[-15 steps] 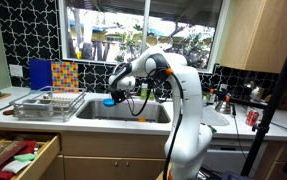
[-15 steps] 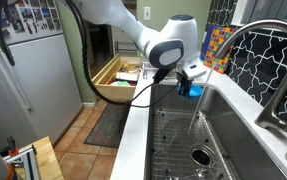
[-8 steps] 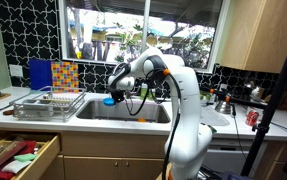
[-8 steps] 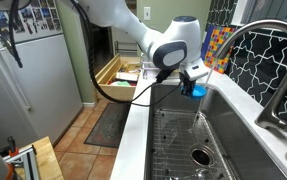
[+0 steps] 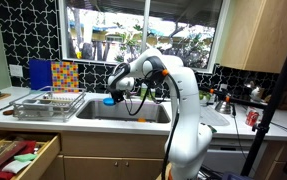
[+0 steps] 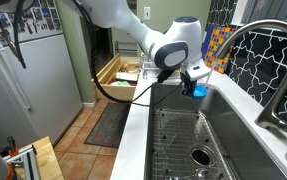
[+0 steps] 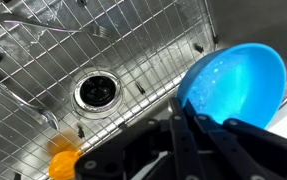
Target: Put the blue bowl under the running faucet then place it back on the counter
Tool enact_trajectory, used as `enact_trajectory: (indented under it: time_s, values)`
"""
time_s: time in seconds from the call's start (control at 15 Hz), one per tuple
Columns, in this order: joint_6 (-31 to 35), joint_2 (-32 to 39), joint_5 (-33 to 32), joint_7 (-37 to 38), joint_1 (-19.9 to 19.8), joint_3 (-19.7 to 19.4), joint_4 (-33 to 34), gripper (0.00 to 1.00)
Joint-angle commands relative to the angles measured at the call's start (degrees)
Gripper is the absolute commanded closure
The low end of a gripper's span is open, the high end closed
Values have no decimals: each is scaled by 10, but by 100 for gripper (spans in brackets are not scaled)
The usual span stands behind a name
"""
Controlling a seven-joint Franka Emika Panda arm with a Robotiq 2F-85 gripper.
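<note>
The near counter strip (image 6: 143, 105) is below my gripper, toward my base, so my gripper should next pull back and lower the blue bowl (image 6: 196, 90) to let go of it there.
My gripper (image 5: 117, 88) is shut on the rim of the blue bowl (image 5: 108, 99) and holds it above the steel sink basin (image 5: 123, 110). It also shows in an exterior view (image 6: 188, 76), with the bowl (image 6: 196, 90) over the far end of the basin, short of the arched metal faucet (image 6: 251, 40). In the wrist view the bowl (image 7: 233, 82) has water in it, clamped between my black fingers (image 7: 188, 128) over the sink grid. The pale counter (image 6: 133, 130) runs along the sink.
A wire dish rack (image 5: 48, 103) stands on the counter beside the sink. A colourful board (image 5: 58, 73) leans on the tiled wall. A wooden drawer (image 5: 18, 155) stands open below. An orange object (image 7: 63, 165) lies near the drain (image 7: 95, 90). A red can (image 5: 251, 118) stands on the counter.
My gripper has carried the bowl a little further along the sink toward the faucet.
</note>
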Motion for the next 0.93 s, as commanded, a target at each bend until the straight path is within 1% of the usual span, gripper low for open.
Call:
enact_trajectory:
  time_s: [0.0,0.27,0.47,0.73,0.87]
  values:
    - [-1,5,9,1,8,-8,5,99]
    - [-16,-2,7,-8,8,-6,-1,99]
    - [-47,-12,5,-39,5,-2,-8,99]
    - [-109,-28,10,-141,-2,8,-16,99]
    - [-129,-40,34,-225,-10,18,-22,99]
